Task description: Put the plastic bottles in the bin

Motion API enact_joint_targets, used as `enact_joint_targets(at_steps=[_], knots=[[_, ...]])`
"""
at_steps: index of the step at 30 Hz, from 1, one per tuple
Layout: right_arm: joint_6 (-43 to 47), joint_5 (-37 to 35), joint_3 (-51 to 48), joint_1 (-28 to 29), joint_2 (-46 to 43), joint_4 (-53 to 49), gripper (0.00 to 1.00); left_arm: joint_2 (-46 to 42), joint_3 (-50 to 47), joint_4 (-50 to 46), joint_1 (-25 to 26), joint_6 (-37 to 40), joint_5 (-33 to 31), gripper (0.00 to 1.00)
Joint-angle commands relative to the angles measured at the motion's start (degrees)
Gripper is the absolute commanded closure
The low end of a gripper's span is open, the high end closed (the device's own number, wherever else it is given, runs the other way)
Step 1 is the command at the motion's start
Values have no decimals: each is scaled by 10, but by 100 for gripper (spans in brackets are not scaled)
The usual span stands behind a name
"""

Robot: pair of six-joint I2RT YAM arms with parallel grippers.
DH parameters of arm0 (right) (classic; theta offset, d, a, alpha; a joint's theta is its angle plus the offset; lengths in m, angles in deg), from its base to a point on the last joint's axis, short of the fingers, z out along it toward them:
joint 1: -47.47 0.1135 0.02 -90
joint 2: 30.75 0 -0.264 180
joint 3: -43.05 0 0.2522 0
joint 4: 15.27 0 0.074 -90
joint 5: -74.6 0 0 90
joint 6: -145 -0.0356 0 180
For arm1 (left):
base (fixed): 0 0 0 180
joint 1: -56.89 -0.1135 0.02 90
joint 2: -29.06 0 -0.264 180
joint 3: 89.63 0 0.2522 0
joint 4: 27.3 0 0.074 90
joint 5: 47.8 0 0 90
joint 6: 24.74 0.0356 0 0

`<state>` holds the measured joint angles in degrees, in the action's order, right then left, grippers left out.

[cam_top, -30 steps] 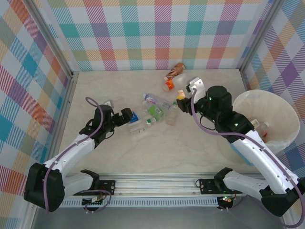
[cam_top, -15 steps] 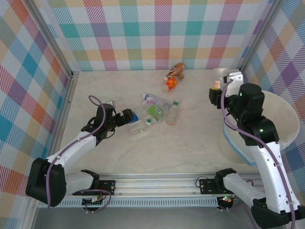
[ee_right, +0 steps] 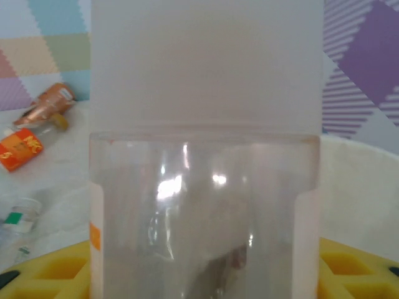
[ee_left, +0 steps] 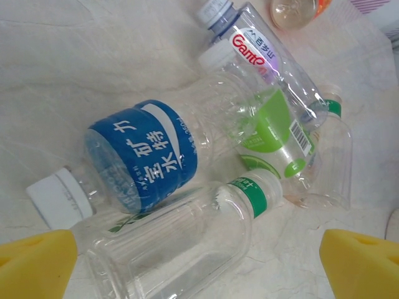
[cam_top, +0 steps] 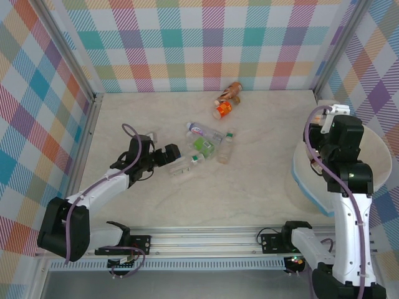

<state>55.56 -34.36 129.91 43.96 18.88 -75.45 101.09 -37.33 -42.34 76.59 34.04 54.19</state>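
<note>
My right gripper moves back over the cream-white bin's opening next, before it releases the clear white-capped bottle (ee_right: 206, 187).
Several plastic bottles lie in a cluster mid-table: a blue-labelled one (ee_left: 146, 156), a green-labelled one (cam_top: 202, 146), and a clear one with a green neck band (ee_left: 187, 249). My left gripper (cam_top: 164, 156) is open and low at the cluster's left end. Its yellow pads (ee_left: 34, 261) stand on either side of the green-banded bottle without touching it. My right gripper (cam_top: 325, 121) is shut on a clear white-capped bottle (ee_right: 206, 187), held over the left rim of the cream-white bin (cam_top: 383, 163). The arm hides much of the bin.
An orange bottle (cam_top: 222, 109) and a brown bottle (cam_top: 234, 90) lie near the back wall. Another clear bottle with a green cap (cam_top: 225, 148) lies right of the cluster. Checked walls enclose the table, and a metal rail runs along the near edge.
My right arm has swung from the table's middle to the right with its bottle, ending over the bin's rim. My left gripper has crept a little closer to the cluster.
</note>
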Motion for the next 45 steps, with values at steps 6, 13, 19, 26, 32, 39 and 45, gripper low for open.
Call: enact_joint_targets(at_steps=[6,13,19,26,32,39,45], knots=[[-70,-49,-63,-67,-13,-1,41,36,21,24,-8,15,47,0],[-101,-45,-102,-71,-2,-2,32,69,28,26,7,14,60,0],[-96,19,-123,-71,-1,11,13,80,34,3,31,21,66,0],[-108,49,-100,-72,-32,14,5,79,34,2,65,17,69,0],[-108,99,-72,-71,-69,14,0,76,41,-59,96,51,30,0],[-93,196,-36,-71,-79,15,0,73,58,-141,147,116,-87,0],[-112,172,-53,-71,-109,45,0,107,75,-178,203,136,-184,0]])
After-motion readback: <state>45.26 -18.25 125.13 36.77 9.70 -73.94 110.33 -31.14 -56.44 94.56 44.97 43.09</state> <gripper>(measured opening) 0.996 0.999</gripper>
